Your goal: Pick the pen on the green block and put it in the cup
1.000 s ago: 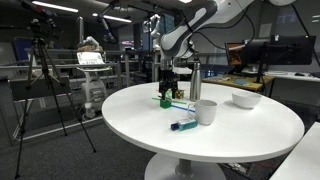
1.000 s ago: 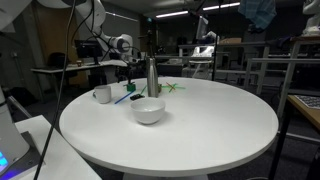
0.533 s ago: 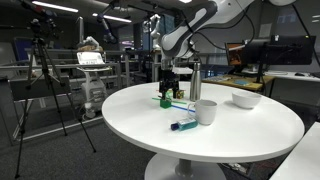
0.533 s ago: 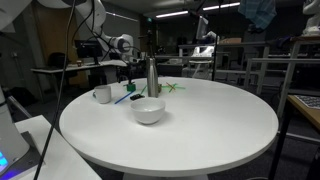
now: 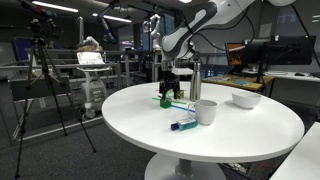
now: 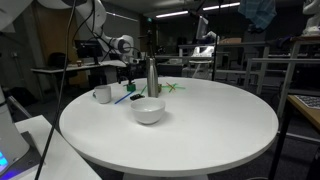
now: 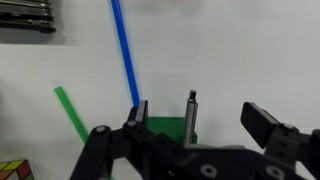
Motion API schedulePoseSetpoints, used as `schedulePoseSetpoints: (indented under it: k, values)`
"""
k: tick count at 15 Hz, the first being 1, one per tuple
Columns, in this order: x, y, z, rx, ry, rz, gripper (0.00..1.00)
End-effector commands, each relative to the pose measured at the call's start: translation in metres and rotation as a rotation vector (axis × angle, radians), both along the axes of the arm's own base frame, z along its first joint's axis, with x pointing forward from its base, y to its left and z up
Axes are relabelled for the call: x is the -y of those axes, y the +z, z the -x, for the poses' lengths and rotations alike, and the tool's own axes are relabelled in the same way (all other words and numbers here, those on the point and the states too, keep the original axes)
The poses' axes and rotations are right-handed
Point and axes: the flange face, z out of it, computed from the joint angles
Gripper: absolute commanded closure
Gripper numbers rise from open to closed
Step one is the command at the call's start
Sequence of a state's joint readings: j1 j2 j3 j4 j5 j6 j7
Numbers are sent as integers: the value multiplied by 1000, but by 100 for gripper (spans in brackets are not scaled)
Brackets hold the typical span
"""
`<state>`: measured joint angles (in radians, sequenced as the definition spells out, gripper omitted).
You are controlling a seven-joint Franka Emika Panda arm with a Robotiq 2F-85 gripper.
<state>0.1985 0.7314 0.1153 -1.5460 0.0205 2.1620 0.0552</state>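
The dark pen (image 7: 191, 116) on the green block (image 7: 165, 128) is already between my gripper's two open fingers, so next I need to lower them around it and close them.
In the wrist view a thin dark pen (image 7: 191, 117) lies on the bright green block (image 7: 165, 128). My gripper (image 7: 200, 120) is open just above them. Its left finger (image 7: 137, 113) is over the block's left edge and its right finger (image 7: 262, 124) stands clear to the right, so the pen sits between the jaws, untouched. In an exterior view the gripper (image 5: 167, 86) hangs over the green block (image 5: 165, 100), and the white cup (image 5: 206, 112) stands to the right, nearer the front. The cup (image 6: 102, 94) also shows at the table's left in an exterior view.
A steel bottle (image 5: 196, 84) stands just behind the gripper and a white bowl (image 5: 246, 99) farther right. A blue-teal bottle (image 5: 183, 125) lies in front of the cup. The wrist view shows a blue stick (image 7: 125, 50), a green stick (image 7: 70, 112) and a colour cube (image 7: 10, 170).
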Motion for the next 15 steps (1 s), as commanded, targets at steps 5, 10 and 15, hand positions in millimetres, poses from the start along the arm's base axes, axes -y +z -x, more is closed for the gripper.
schedulePoseSetpoints:
  k: [5, 10, 15]
  values:
    - [-3, -16, -4, -26, -10, 39, 0]
    - [-5, -20, -3, -36, -6, 37, 1]
    - [-9, -17, -4, -30, -1, 41, 0]
